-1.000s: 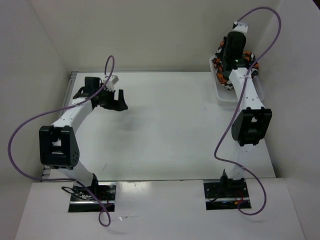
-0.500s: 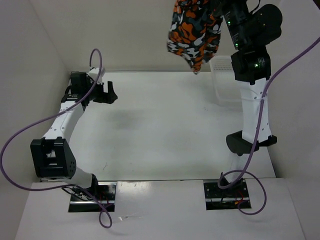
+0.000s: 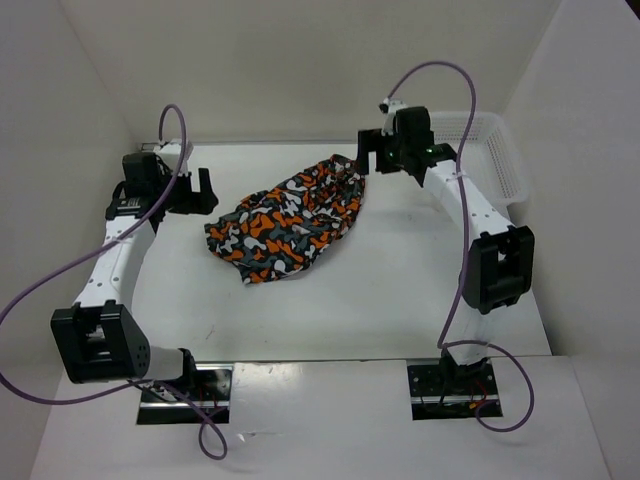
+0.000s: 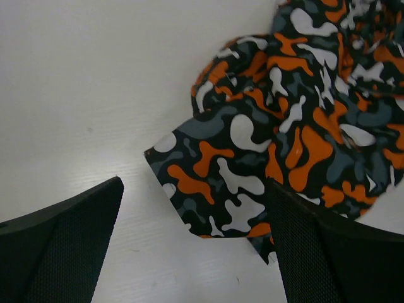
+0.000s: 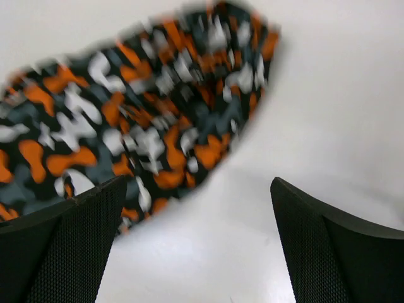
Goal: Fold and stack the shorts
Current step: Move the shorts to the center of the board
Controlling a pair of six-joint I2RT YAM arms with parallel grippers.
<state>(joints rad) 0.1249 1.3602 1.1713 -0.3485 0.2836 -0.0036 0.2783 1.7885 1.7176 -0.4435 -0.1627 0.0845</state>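
The shorts' near corner [image 3: 247, 279] [image 4: 264, 250] sticks out below the robot's left gripper, to the gripper's right in the top view, so the gripper will go down, back and across onto that corner.
The shorts [image 3: 290, 220], printed with orange, white, grey and black blotches, lie crumpled on the white table [image 3: 400, 290], left of centre. My right gripper [image 3: 365, 160] hangs open just past their far right end and holds nothing. In the right wrist view the shorts [image 5: 126, 120] lie blurred to the upper left of that gripper [image 5: 199, 181]. My left gripper [image 3: 203, 192] stands open at the shorts' left end. The left wrist view shows a corner of the shorts [image 4: 303, 107] reaching between the spread fingers of that gripper [image 4: 194, 183], with no grip on it.
A white mesh basket [image 3: 495, 150] stands at the table's far right corner, against the right wall. White walls close in the back and both sides. Purple cables loop off both arms.
The right arm lifted the shorts out of the basket, swung them left over the table and let go; its jaws now stand open. The left arm drew back towards the far left.
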